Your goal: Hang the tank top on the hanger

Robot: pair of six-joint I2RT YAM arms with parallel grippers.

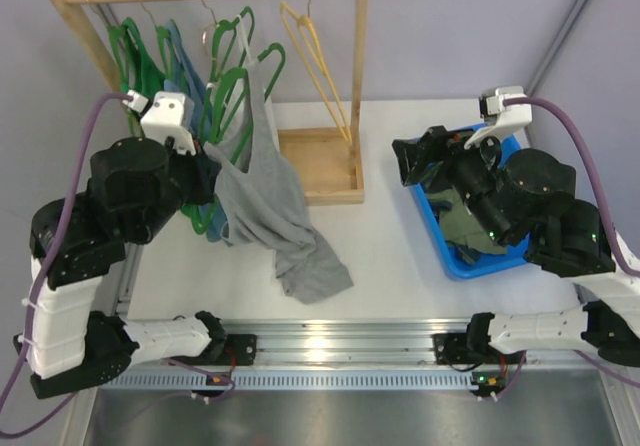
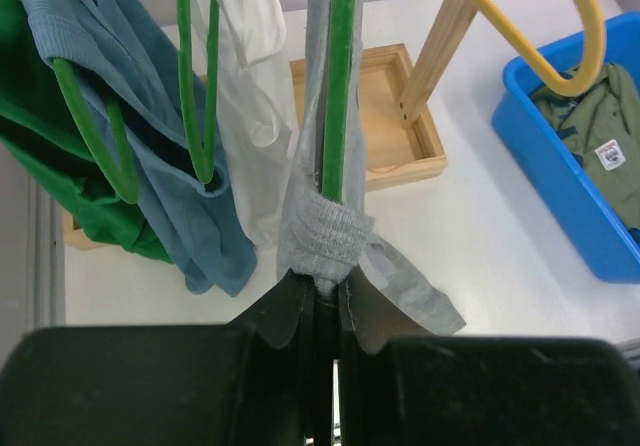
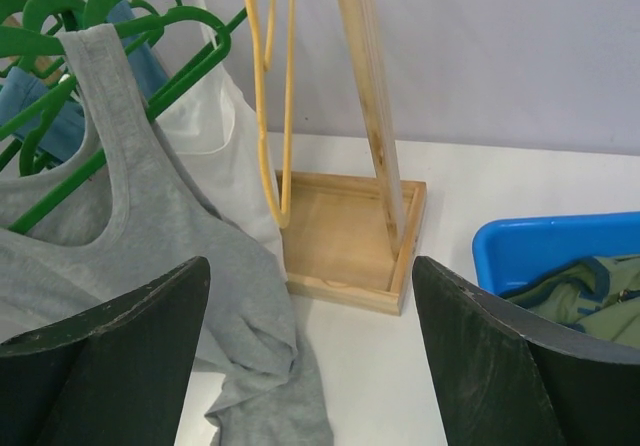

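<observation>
The rack's bare top bar is free beside the yellow hanger's hook. My left gripper needs to carry the green hanger outward to that part of the bar next and let it go.
The grey tank top [image 1: 270,201] hangs from a bright green hanger [image 1: 237,86], one strap up at the hanger and its lower part heaped on the table. In the left wrist view my left gripper [image 2: 325,288] is shut on the hanger's green bar [image 2: 340,76] and on the grey fabric [image 2: 320,234] bunched around it. From above, this gripper [image 1: 210,181] sits at the garment's left edge. My right gripper [image 1: 412,158] is open and empty, right of the rack. Its view shows the tank top [image 3: 130,226] draped on the hanger [image 3: 175,76], well ahead of the gripper [image 3: 310,266].
A wooden rack [image 1: 330,166] holds several green hangers with green, blue [image 2: 170,196] and white [image 2: 250,76] garments, and an empty yellow hanger [image 1: 320,66]. A blue bin [image 1: 455,261] with an olive-green garment [image 1: 462,214] lies under the right arm.
</observation>
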